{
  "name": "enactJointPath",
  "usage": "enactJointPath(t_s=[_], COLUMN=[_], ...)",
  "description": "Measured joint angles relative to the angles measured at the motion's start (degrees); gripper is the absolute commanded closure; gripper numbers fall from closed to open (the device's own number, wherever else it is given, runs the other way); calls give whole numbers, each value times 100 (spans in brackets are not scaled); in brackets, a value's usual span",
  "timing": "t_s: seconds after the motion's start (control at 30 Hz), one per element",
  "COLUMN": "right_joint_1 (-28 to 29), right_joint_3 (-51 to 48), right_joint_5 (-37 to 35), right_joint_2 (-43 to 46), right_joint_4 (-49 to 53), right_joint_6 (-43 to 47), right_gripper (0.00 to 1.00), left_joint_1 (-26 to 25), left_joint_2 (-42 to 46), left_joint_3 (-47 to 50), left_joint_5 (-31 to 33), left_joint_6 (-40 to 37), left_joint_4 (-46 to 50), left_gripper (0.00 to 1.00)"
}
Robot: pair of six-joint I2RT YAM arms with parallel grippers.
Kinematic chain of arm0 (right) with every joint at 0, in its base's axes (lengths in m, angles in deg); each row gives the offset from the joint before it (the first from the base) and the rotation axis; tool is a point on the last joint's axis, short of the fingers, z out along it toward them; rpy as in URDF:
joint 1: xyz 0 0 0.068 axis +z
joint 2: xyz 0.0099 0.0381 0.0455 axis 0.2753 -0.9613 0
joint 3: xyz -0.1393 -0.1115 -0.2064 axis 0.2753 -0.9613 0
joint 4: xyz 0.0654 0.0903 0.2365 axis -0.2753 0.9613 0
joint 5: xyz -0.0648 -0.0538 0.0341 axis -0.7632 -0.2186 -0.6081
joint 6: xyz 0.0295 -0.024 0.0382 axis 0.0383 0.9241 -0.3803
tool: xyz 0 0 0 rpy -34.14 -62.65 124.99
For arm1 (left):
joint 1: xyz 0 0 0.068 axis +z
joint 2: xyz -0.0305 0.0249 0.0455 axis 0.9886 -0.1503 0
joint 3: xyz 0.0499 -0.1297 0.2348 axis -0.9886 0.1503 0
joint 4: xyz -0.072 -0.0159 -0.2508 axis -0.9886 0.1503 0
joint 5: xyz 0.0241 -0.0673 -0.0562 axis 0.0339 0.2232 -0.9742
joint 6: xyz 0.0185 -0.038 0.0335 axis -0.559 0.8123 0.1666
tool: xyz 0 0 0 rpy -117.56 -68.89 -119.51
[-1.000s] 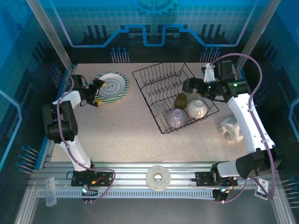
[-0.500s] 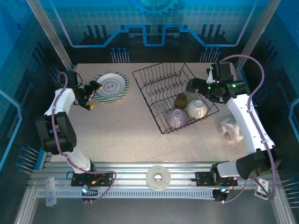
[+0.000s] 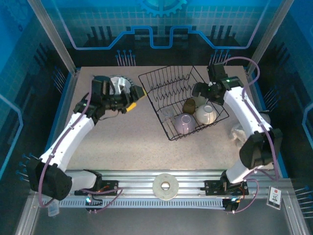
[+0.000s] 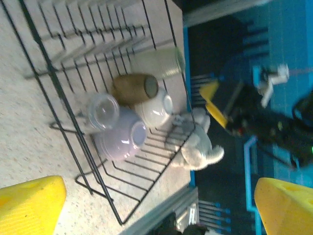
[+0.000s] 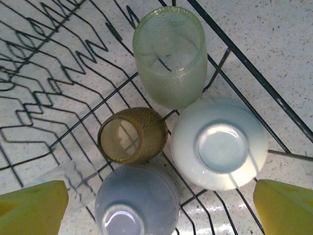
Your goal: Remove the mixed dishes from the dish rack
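Observation:
I should next lower my open right gripper past the brown cup, so its fingers go around the pale tumbler (image 3: 200, 101) (image 5: 168, 54) below it. The tumbler's closed bottom faces up.
The black wire dish rack (image 3: 151, 83) stands at the table's middle back. In its right corner lie a brown cup (image 3: 189, 105), a cream bowl (image 3: 207, 113) and a lavender cup (image 3: 182, 123). My right gripper (image 3: 199, 91) hovers open just above them. Below it are a pale tumbler (image 5: 168, 54), the brown cup (image 5: 132, 134), the upturned cream bowl (image 5: 220, 149) and the lavender cup (image 5: 137, 205). My left gripper (image 3: 134, 98) is open and holds nothing, left of the rack. It partly hides the green-striped plate (image 3: 119, 82) on the table.
A white cloth lump (image 3: 242, 134) lies right of the rack, near the table's right edge. A white ring disc (image 3: 165, 186) rests on the front rail. A small clear glass (image 4: 102, 110) lies beside the lavender cup (image 4: 120, 137) in the rack (image 4: 71, 117).
My left arm has swung right from the plate toward the rack's left side. My right gripper has shifted left and down over the cups in the rack.

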Motion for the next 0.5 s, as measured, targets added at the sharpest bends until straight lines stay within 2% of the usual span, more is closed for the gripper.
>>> enactJointPath(t_s=[0.27, 0.5], right_joint_1=[17, 2], right_joint_3=[1421, 2319], right_joint_5=[-317, -452], right_joint_2=[-1447, -2319], right_joint_4=[197, 715], right_joint_6=[-149, -396], right_gripper=[4, 5], left_joint_1=[-85, -85], left_joint_2=[337, 577], left_joint_3=[669, 734], left_joint_5=[-363, -479], left_joint_6=[157, 157], left_joint_4=[-262, -385], left_gripper=[1, 1])
